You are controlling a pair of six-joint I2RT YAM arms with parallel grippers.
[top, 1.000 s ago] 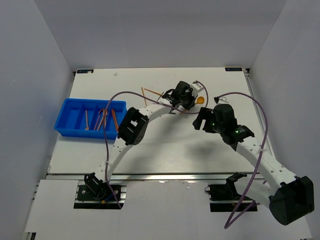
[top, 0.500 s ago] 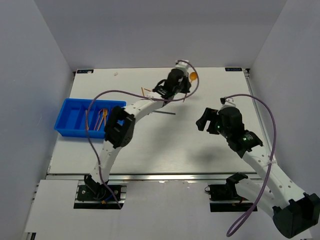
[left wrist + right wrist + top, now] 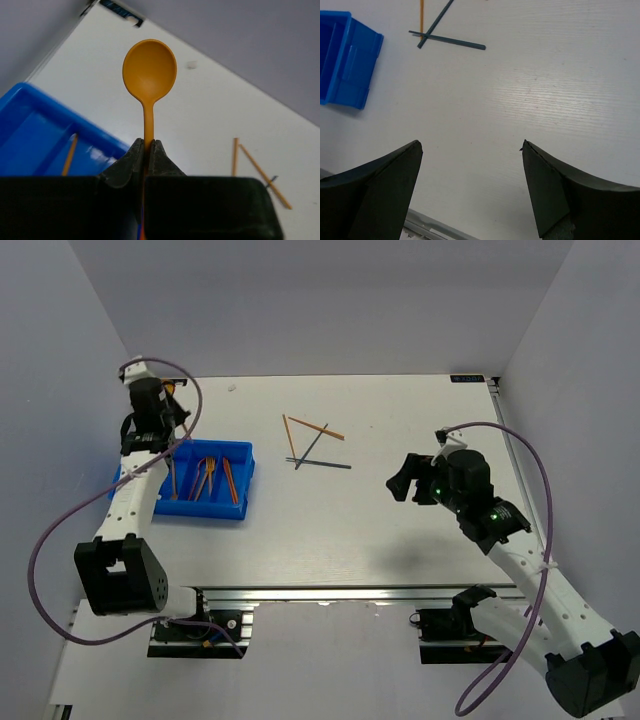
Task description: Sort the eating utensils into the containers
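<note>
The left gripper will next draw back and bring the spoon down into the bin's section that holds a lone orange utensil, since the spoon's bowl hangs past the bin's far edge.
My left gripper (image 3: 165, 396) hangs above the back left corner of the blue bin (image 3: 200, 512) of utensils, shut on the handle of an orange spoon (image 3: 149, 70) that points away from it. The jaws (image 3: 147, 145) pinch the thin handle. In the bin's compartments lie several orange utensils (image 3: 207, 478). Two orange sticks (image 3: 316, 428) and two dark blue sticks (image 3: 325, 465) lie crossed on the table's middle back. Over the bare table to the right, my right gripper (image 3: 405, 480) stands wide open (image 3: 470, 145) with nothing between its fingers.
The right wrist view shows the bin's corner (image 3: 345, 60) at upper left and the crossed dark blue sticks (image 3: 452, 41) ahead of the jaws. Grey walls enclose the table on three sides. The table's front rail (image 3: 330, 592) runs along the near edge.
My left arm has swung from the table's back middle far to the left, over the bin, with the spoon in its grip. The right arm has barely moved.
</note>
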